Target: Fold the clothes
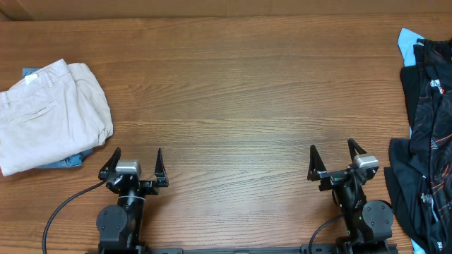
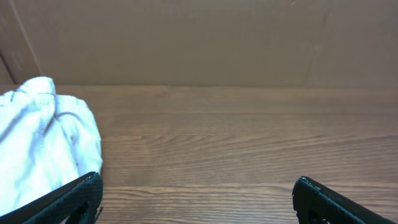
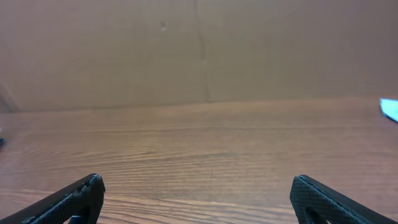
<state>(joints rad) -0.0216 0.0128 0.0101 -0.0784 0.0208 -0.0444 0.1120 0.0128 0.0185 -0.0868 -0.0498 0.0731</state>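
Observation:
My right gripper needs to swing sideways and down onto the black garment's inner edge, since that edge lies below it and to its right in the overhead view.
The black sports garment with fine orange contour lines and a light-blue patch lies crumpled at the table's right edge in the overhead view. Only a light-blue corner of it shows at the right of the right wrist view. My right gripper is open and empty near the front edge, just left of the garment. My left gripper is open and empty near the front edge, on the left side.
Folded beige trousers lie at the far left on a blue garment; they also show at the left of the left wrist view. The wooden table spans between. A cardboard wall stands at the back.

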